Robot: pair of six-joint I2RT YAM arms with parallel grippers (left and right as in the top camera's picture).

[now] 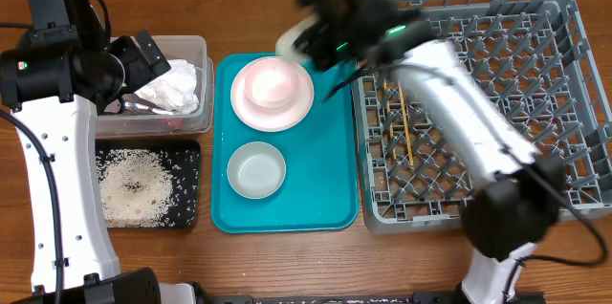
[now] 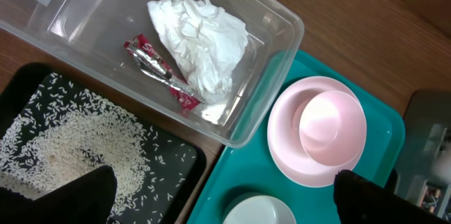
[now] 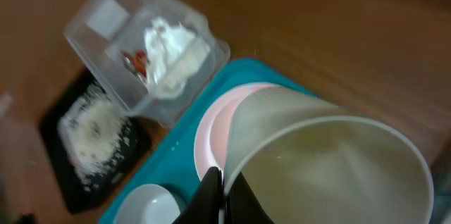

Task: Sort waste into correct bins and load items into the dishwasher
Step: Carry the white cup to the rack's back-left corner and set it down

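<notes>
Next, my right gripper shifts right in the overhead view, turns the cup [image 3: 331, 160] opening down and lowers to release it onto rack wires by the chopsticks, since most stand empty.
My right gripper [image 1: 308, 38] [image 3: 224, 190] is shut on the rim of the small white cup [image 3: 331, 160] and holds it tilted above the far edge of the teal tray, beside the grey dish rack [image 1: 564, 75]. The chopsticks [image 1: 404, 124] lie in the rack. A pale-pink plate [image 1: 251, 108] [image 2: 285, 155] carries a pale-pink bowl [image 1: 271, 82] [image 2: 331, 127]. A second bowl [image 1: 256, 170] [image 2: 257, 211] sits nearer on the tray. My left gripper [image 1: 143, 54] [image 2: 225, 208] is open and empty, above the clear tub [image 1: 191, 51] [image 2: 84, 27]. The tub holds the napkin [image 2: 201, 41] and red wrapper [image 2: 161, 72]. Rice [image 1: 139, 187] [image 2: 63, 143] lies in the black tray [image 1: 186, 156].
The teal serving tray [image 1: 325, 180] [image 2: 239, 168] lies between the bins and the rack. Brown wooden table [image 1: 268, 8] runs along the back. The right arm stretches over the rack's left part.
</notes>
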